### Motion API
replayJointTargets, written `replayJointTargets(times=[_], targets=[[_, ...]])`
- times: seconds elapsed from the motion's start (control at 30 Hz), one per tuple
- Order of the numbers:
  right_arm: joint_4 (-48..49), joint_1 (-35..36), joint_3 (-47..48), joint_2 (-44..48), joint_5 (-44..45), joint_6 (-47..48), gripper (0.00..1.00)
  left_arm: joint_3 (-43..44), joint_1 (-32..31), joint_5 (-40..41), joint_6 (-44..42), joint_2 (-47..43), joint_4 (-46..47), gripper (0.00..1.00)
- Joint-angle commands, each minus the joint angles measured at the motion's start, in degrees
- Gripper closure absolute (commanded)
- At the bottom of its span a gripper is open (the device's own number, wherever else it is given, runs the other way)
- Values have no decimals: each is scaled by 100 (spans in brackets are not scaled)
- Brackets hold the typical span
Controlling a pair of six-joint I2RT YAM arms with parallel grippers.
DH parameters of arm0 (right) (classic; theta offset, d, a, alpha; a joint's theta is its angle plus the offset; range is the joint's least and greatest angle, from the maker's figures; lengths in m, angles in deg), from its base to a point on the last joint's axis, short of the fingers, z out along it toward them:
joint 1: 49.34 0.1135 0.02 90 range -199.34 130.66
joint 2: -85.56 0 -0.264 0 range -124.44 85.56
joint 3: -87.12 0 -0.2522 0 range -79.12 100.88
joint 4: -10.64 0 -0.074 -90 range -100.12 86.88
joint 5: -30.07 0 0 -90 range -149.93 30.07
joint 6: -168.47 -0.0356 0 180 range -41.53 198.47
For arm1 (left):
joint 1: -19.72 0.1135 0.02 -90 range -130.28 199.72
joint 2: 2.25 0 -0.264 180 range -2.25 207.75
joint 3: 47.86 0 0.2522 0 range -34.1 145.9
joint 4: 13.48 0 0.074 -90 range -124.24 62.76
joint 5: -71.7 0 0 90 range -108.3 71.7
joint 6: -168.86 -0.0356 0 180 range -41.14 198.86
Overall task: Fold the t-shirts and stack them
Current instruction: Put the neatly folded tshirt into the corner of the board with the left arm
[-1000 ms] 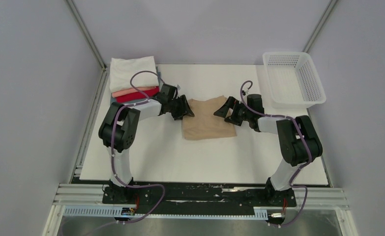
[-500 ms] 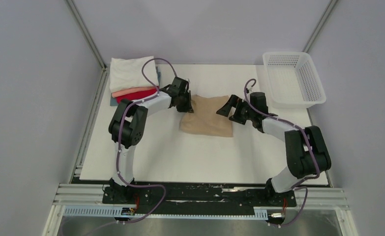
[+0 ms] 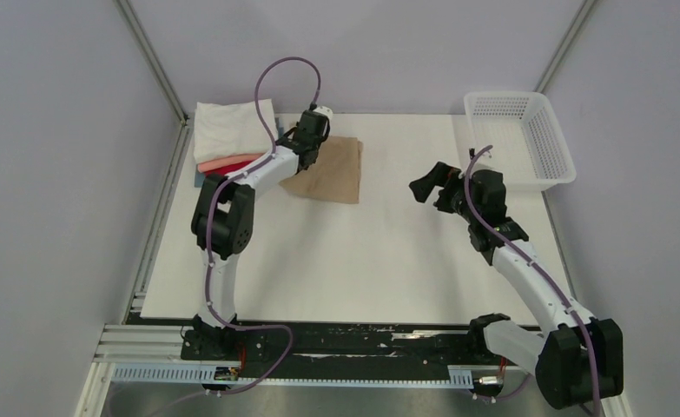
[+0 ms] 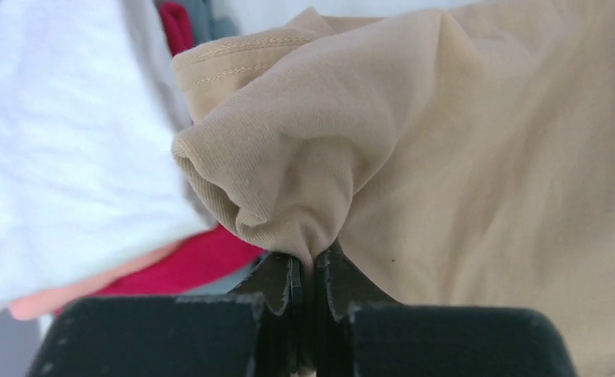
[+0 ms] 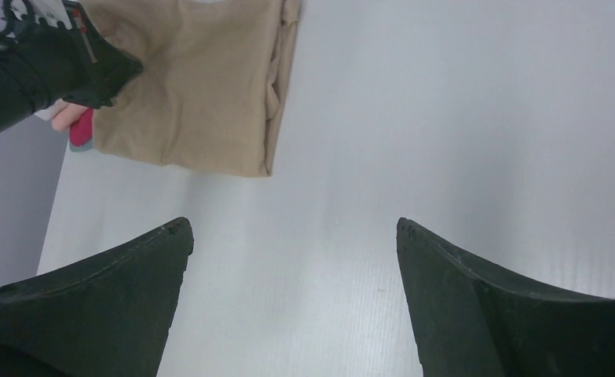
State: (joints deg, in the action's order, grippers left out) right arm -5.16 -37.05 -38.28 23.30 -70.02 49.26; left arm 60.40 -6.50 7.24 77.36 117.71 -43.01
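Note:
The left gripper lifts the tan shirt next, carries it over the white shirt (image 3: 230, 130) (image 4: 72, 149) and lowers to release it, as the other folded shirts are already stacked there.
A folded tan t-shirt (image 3: 329, 169) lies at the back of the table, next to a stack of folded shirts (image 3: 232, 139) with white on top and red and blue-grey below. My left gripper (image 3: 300, 149) is shut on the tan shirt's left edge; the left wrist view shows the pinched cloth (image 4: 288, 188) bunched between the jaws, with the white shirt (image 4: 60, 157) and red shirt (image 4: 186, 263) just left of it. My right gripper (image 3: 425, 186) is open and empty, right of the tan shirt and apart from it. The right wrist view shows the tan shirt (image 5: 202, 86) ahead.
A white plastic mesh basket (image 3: 518, 139) stands at the back right corner. The white table surface (image 3: 353, 261) spreads in front of the shirts. Grey walls close in on the left, back and right.
My left gripper has dragged the tan shirt back and left toward the stack. My right gripper has pulled away to the right.

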Motion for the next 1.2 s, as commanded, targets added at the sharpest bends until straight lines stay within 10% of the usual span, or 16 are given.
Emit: replayJointTargets(times=[0.0, 0.27, 1.17], targets=[[-215, -10, -119, 245, 534, 266, 0, 659, 225, 494, -1124, 106, 528, 100], [-341, -12, -104, 112, 815, 500, 0, 921, 664, 305, -2311, -188, 998, 100], [-767, -173, -120, 190, 2331, 536, 0, 1692, 938, -287, -2148, -1430, 669, 100]])
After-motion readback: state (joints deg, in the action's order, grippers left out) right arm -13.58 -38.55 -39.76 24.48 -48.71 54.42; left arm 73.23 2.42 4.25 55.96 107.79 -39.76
